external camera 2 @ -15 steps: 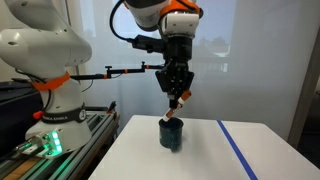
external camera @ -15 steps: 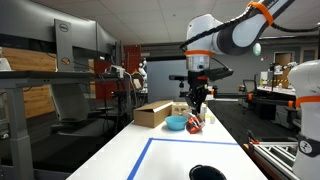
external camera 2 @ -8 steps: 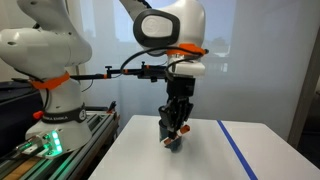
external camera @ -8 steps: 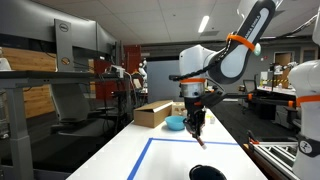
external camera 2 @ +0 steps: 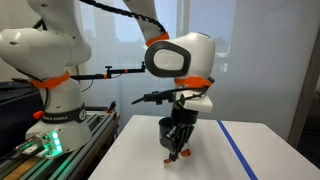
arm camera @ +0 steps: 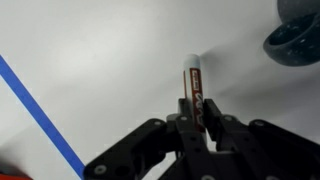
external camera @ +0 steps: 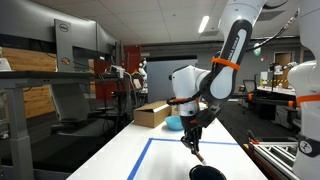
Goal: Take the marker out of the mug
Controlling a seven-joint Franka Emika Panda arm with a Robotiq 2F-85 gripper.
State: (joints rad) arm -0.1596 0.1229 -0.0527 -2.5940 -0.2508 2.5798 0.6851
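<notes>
The gripper needs to go down next toward the bare tabletop below it and let go of the slim red marker there, because the marker is already clear of the black mug.
My gripper (arm camera: pixel 195 118) is shut on the slim red marker (arm camera: pixel 191 82), which points away from the wrist toward the white table top. In both exterior views the gripper (external camera: pixel 193 140) (external camera 2: pixel 178 146) hangs low over the table with the marker (external camera: pixel 198 153) sticking out below it, its tip close to the surface. The black mug (arm camera: pixel 296 40) sits at the top right corner of the wrist view, apart from the marker. It also shows at the near edge of an exterior view (external camera: pixel 207 172) and just behind the gripper in an exterior view (external camera 2: pixel 166 127).
A blue tape line (arm camera: pixel 40 115) crosses the table and frames a rectangle (external camera: pixel 150 148). A cardboard box (external camera: pixel 152 113) and a light blue bowl (external camera: pixel 174 122) stand at the far end. My own white base (external camera 2: pixel 45 60) stands beside the table.
The gripper has carried the marker down toward the table beside the mug. The mug has stayed in place.
</notes>
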